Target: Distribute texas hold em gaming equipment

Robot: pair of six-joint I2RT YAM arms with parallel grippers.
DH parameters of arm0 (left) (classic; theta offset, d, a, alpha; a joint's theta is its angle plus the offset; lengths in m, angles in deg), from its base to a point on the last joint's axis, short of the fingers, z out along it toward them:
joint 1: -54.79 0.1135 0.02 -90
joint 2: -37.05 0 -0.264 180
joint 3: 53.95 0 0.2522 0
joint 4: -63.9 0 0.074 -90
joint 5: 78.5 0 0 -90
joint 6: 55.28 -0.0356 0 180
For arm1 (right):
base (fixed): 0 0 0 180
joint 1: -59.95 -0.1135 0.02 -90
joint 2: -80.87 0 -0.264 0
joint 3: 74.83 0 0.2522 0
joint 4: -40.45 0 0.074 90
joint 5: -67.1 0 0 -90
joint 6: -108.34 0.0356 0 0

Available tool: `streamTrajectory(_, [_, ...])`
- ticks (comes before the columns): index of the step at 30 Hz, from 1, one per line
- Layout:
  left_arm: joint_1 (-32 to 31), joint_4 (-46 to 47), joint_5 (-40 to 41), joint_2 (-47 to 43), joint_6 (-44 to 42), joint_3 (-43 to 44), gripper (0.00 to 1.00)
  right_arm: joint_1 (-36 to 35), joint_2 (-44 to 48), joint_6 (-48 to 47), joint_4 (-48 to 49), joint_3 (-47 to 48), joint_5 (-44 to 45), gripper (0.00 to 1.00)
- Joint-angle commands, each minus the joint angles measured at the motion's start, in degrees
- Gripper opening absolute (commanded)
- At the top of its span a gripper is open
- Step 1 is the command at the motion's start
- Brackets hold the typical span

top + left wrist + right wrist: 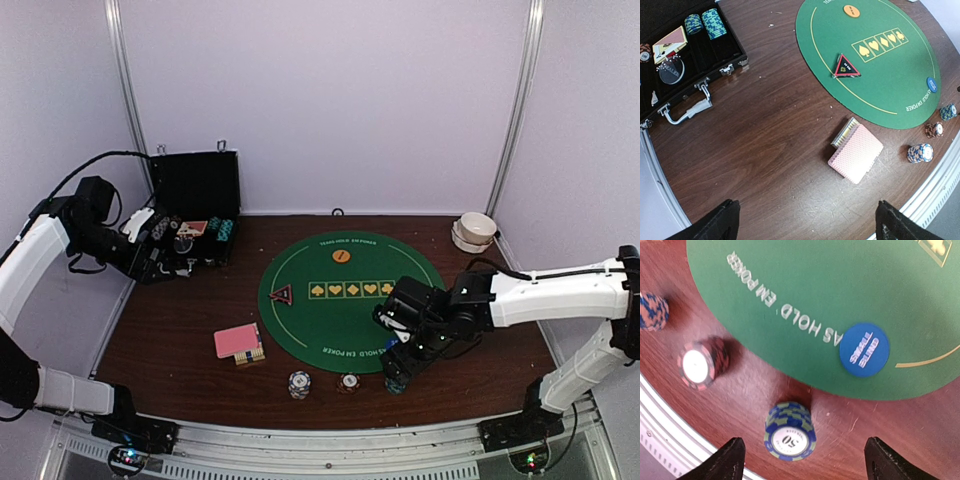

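My right gripper is open and should next go down around the upper chips of the blue stack (396,386) (789,431) and close, since bare wood on both sides leaves its fingers room.
My right gripper (805,460) is open, one finger on each side of a blue 50 chip stack (789,431) that stands free on the wood, gaps on both sides. A red stack (701,364) and an orange-blue stack (652,311) stand further left. The blue small-blind disc (864,349) lies on the green mat (805,295). My left gripper (807,220) hangs open and empty high above the table, near the case. Pink-backed cards (856,152) lie off the mat. The red-black triangle marker (847,66) and orange disc (851,9) sit on it.
An open black case (195,210) at the back left holds more chips (710,22) and cards. A white bowl (477,230) stands at the back right. The table's metal front rail (670,435) runs close in front of the chip stacks.
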Motion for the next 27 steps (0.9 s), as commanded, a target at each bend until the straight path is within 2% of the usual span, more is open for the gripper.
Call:
streamTrajectory(1, [-0.3,-0.2,-0.4,-0.4,-0.6,2.1,0.98,-1.6,0.8,4.3,0.8,-2.6,-2.4,0.85])
streamTrajectory(10, [-0.3,-0.2,-0.4,-0.8,-0.5,2.2,0.98,-2.1,-3.1,3.3,2.9,-2.8,-4.6,0.83])
streamTrajectory(27, [-0.3,-0.2,0.0,-1.0,-1.0,2.0,0.98,-2.1,-6.0,3.3,4.9,-2.8,-4.3,0.64])
